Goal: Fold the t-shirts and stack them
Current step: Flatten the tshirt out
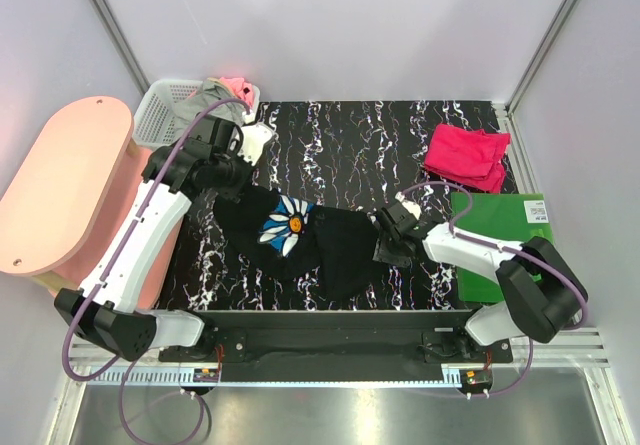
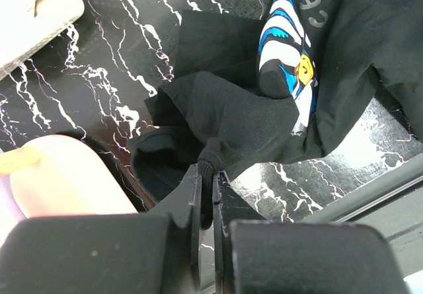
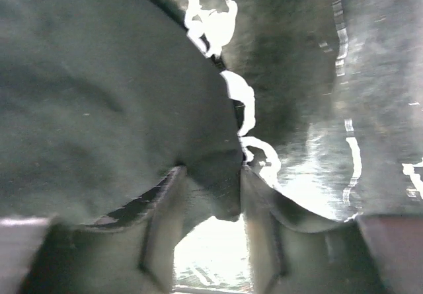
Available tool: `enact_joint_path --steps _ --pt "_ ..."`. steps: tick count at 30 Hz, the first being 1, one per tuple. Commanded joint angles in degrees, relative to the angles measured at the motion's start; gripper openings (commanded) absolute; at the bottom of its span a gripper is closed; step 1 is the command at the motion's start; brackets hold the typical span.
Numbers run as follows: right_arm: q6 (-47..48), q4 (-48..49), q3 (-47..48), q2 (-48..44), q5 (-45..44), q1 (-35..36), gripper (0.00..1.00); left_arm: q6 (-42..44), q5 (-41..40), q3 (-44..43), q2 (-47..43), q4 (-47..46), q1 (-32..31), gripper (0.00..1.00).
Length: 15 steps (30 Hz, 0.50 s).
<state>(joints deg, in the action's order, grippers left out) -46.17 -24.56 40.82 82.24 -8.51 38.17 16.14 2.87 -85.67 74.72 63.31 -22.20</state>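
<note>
My left gripper is going to raise the bunched edge, then swing it outward and let it go in the air above the table, because the shirt lies crumpled.
The black t-shirt with its blue-white daisy print lies crumpled and stretched across the middle of the dark marbled mat. My left gripper is at the shirt's left end. In the left wrist view it is shut on a bunched black edge of the shirt. My right gripper is at the shirt's right end. Its fingers stand apart with a fold of black cloth between the tips. The crimson-pink t-shirt lies folded at the back right.
A green board lies at the right edge, beside the right arm. A white lattice basket holding clothes stands at the back left. A pink oval table sits left of the mat. Metal frame posts flank the area.
</note>
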Motion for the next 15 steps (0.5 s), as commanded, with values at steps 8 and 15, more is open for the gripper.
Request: enact_joint_path --steps 8,15 --pt "-1.9 2.5 -1.0 1.1 6.0 -0.1 0.04 0.5 -1.0 0.6 -2.5 -1.6 0.5 0.00" --pt "3.7 -13.7 14.5 -8.7 1.8 -0.1 0.00 1.8 -6.1 -4.6 -0.4 -2.0 2.6 0.00"
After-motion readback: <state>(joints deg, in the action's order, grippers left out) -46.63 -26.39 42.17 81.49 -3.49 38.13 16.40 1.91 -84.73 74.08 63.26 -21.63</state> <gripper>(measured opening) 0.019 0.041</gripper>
